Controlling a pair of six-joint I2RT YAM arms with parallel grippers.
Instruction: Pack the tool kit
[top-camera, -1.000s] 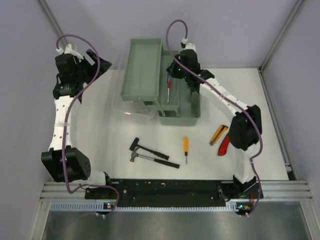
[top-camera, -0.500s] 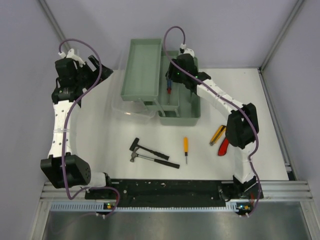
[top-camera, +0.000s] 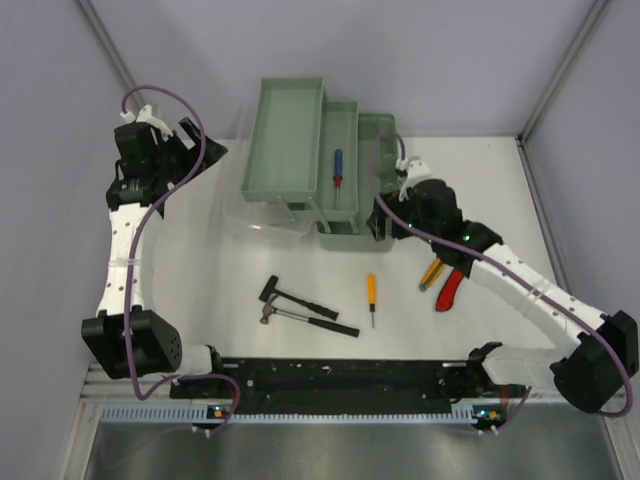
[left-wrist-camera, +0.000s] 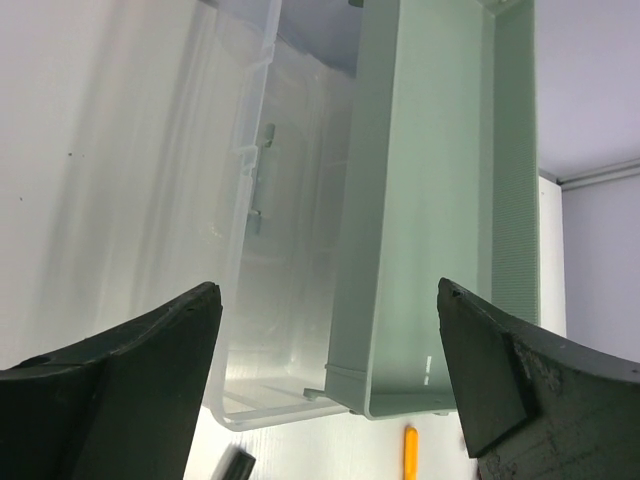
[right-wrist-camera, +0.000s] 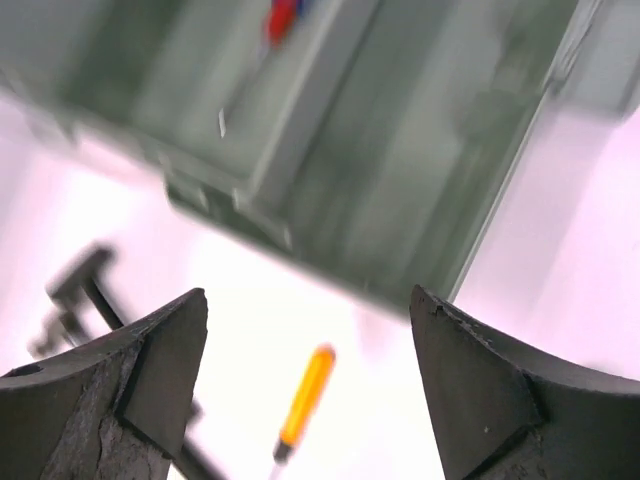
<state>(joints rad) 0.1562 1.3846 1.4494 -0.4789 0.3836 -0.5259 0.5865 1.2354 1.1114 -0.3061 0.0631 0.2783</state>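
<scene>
The right gripper moves back toward the base and down onto the orange screwdriver's handle (top-camera: 371, 290) next, as it is still outside the toolbox on top of the table.
The grey-green toolbox (top-camera: 378, 205) stands open at the back middle, its trays folded out to the left. A blue and red screwdriver (top-camera: 338, 171) lies in the middle tray. The big end tray (top-camera: 285, 135) holds nothing I can see; the translucent lid (top-camera: 262, 217) lies below it. My right gripper (top-camera: 381, 221) hangs open just in front of the box with nothing in it. In the blurred right wrist view the right gripper (right-wrist-camera: 308, 300) is over the orange screwdriver (right-wrist-camera: 305, 398). My left gripper (top-camera: 200, 142) is open, left of the trays, facing the end tray (left-wrist-camera: 420, 200).
On the table in front of the box lie two small hammers (top-camera: 290, 297) (top-camera: 305, 319), the orange screwdriver (top-camera: 371, 294), a yellow cutter (top-camera: 437, 268) and a red cutter (top-camera: 449, 289). Walls close in at left, right and behind.
My right gripper has opened and left the blue and red screwdriver in the middle tray. It has drawn back to the box's front right. The left arm has barely shifted.
</scene>
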